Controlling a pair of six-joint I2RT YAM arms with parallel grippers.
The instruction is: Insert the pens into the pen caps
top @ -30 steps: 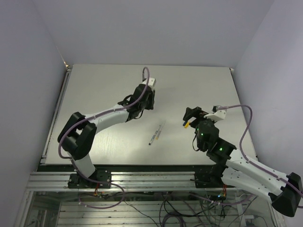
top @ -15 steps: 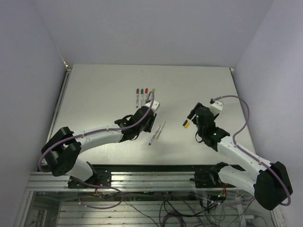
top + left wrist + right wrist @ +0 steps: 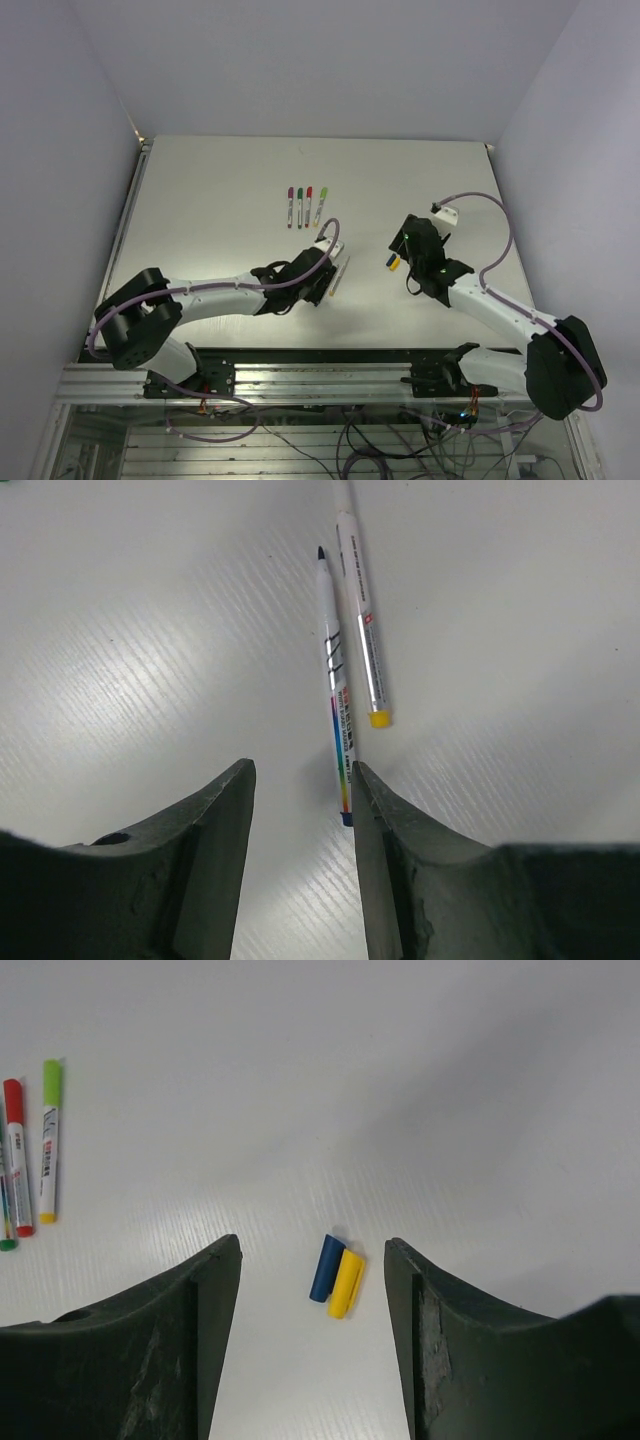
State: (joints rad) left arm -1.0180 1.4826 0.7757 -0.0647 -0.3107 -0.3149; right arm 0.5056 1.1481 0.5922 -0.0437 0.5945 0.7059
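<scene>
My left gripper has only the blue end of that pen by its fingers, so next it should move down along the pen toward its black tip, onto the middle of the barrel (image 3: 340, 692).
Two uncapped whitish pens lie side by side on the table (image 3: 200, 200), one with a blue end (image 3: 335, 680) and one with a yellow end (image 3: 362, 620); in the top view only the yellow-ended one shows (image 3: 341, 272). My left gripper (image 3: 300, 780) is open and empty just near of them, its right fingertip beside the blue end; it shows in the top view (image 3: 318, 278). A dark blue cap (image 3: 326, 1267) and a yellow cap (image 3: 346, 1283) lie touching, side by side (image 3: 393, 262). My right gripper (image 3: 312, 1248) is open and empty above them, one finger on each side (image 3: 408, 243).
Several capped pens lie in a row at the back centre (image 3: 305, 203), with magenta, green, red and light green caps; the red and light green ones show in the right wrist view (image 3: 30, 1150). The table's right edge (image 3: 520, 260) is near the right arm.
My left arm has swung from the back centre toward the near edge, down to the two uncapped pens, uncovering the row of capped pens. My right gripper has shifted slightly back over the two caps.
</scene>
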